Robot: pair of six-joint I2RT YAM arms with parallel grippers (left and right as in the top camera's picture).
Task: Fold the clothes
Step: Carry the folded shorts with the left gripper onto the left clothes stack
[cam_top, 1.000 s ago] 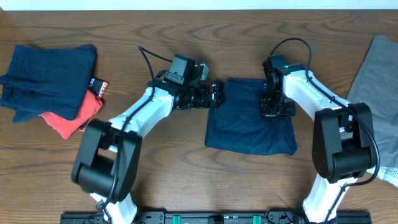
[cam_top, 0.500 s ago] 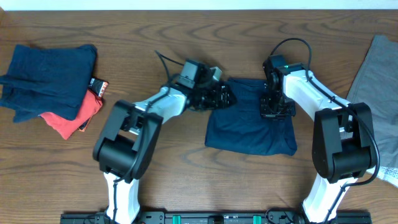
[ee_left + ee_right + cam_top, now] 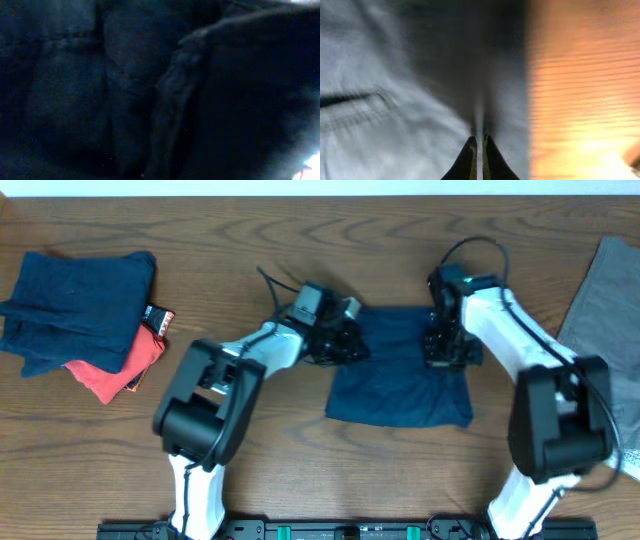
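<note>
My left gripper lifts the shorts [image 3: 400, 385] next and carries them onto that pile, to its left in the overhead view.
The clothes in play are dark navy shorts [image 3: 400, 385], lying flat mid-table. My left gripper [image 3: 345, 340] sits on their upper left edge. Its wrist view is filled with dark navy cloth [image 3: 125, 90] pressed close, with a puckered seam, and no fingers show; it is shut on that edge. My right gripper [image 3: 445, 350] rests on the upper right part of the shorts. In the right wrist view the right gripper [image 3: 479, 140] has its dark fingers [image 3: 467, 160] almost touching, resting on top of the cloth [image 3: 395, 125] without holding it, which looks washed-out pale there.
A pile of navy cloth [image 3: 80, 305] over a red garment [image 3: 110, 370] lies at the far left. A grey garment [image 3: 605, 310] hangs at the right edge. Bare wooden table [image 3: 300, 460] surrounds the shorts.
My left gripper has moved right onto the shorts' left edge and closed from wide open. The right gripper has shifted slightly up and to the right, staying shut.
</note>
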